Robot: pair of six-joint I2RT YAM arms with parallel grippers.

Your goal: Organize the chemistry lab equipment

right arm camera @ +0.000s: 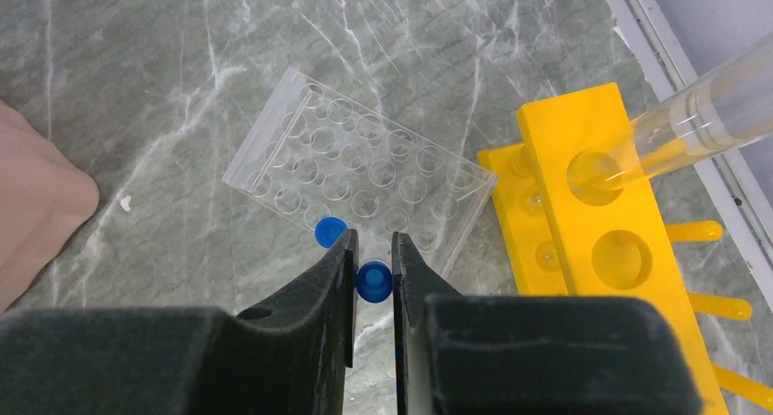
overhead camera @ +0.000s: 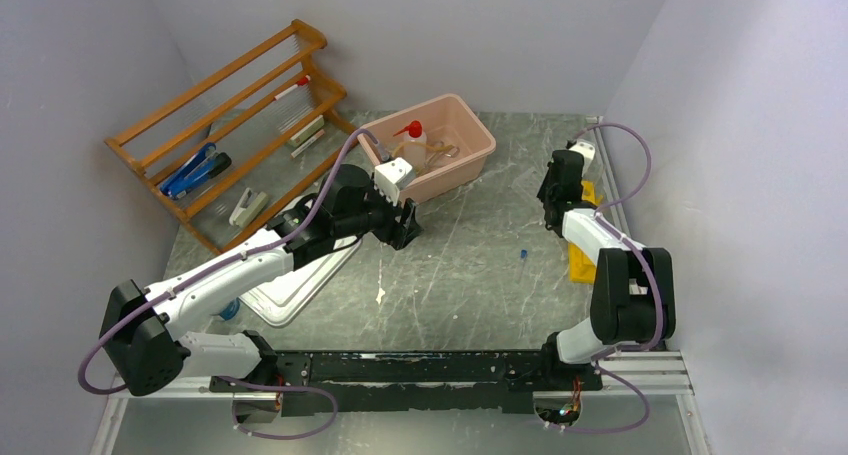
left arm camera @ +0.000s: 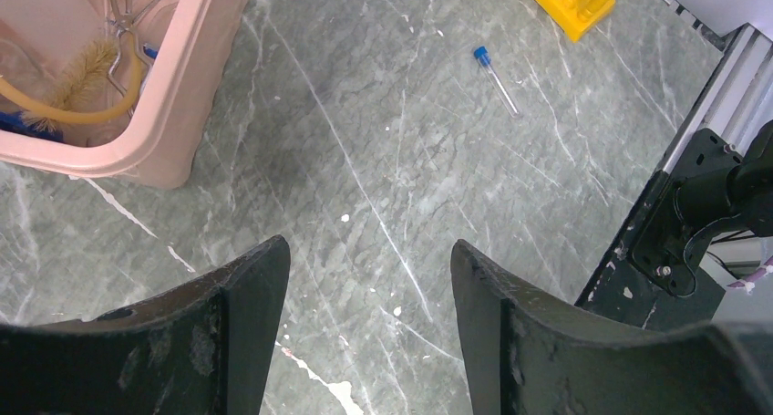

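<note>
The well plate's near row (right arm camera: 375,250) beside the other blue cap lies below, so I will next lower the upright tube in my right gripper into it and release.
My right gripper (right arm camera: 372,243) is shut on a blue-capped clear tube (right arm camera: 374,281), held upright over the near edge of a clear well plate (right arm camera: 365,173). A second blue cap (right arm camera: 330,232) stands in the plate beside my left finger. The yellow tube rack (right arm camera: 602,242) lies to the right with a large clear tube (right arm camera: 693,123) in it. My left gripper (left arm camera: 369,269) is open and empty above bare table, next to the pink tub (left arm camera: 173,114). Another blue-capped tube (left arm camera: 497,79) lies loose on the table (overhead camera: 522,256). The red-capped squeeze bottle (overhead camera: 413,140) and tan tubing (left arm camera: 82,116) are in the tub.
The orange wooden shelf rack (overhead camera: 230,125) stands at the back left and holds a blue item (overhead camera: 195,170) and small pieces. A white lid (overhead camera: 290,287) lies under the left arm. A brush (left arm camera: 84,68) and metal tongs (left arm camera: 137,5) lie in the tub. The right wall is close to the rack (overhead camera: 583,257).
</note>
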